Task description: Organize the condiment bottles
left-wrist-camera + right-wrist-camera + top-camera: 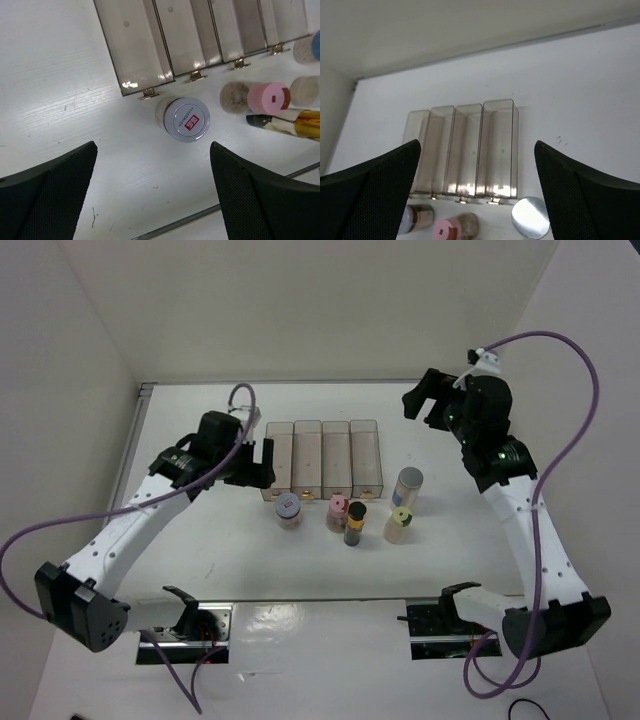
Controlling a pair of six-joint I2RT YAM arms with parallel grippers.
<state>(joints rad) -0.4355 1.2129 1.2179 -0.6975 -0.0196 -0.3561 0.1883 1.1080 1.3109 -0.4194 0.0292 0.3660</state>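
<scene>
The grey lid with the red label is below and beyond my left gripper's open fingers. My left gripper will move down and to the right in the top view to close around it.
Five condiment bottles stand in front of the clear four-slot tray: a jar with a red label on its grey lid, a pink lid jar, a dark gold-capped bottle, a pale jar with a yellow-green lid and a taller grey-lid jar. My left gripper hangs open at the tray's left front corner. From its wrist the gripper is above and just short of the jar with the red label on its grey lid. My right gripper is open, high at the tray's far right. Its wrist view shows the gripper, the tray and the grey lid.
White walls close in the table at the back and on both sides. A metal strip runs along the table's near edge, by the arm bases. The tray's four slots hold nothing. The left wrist view also shows the pink lid jar and the dark bottle.
</scene>
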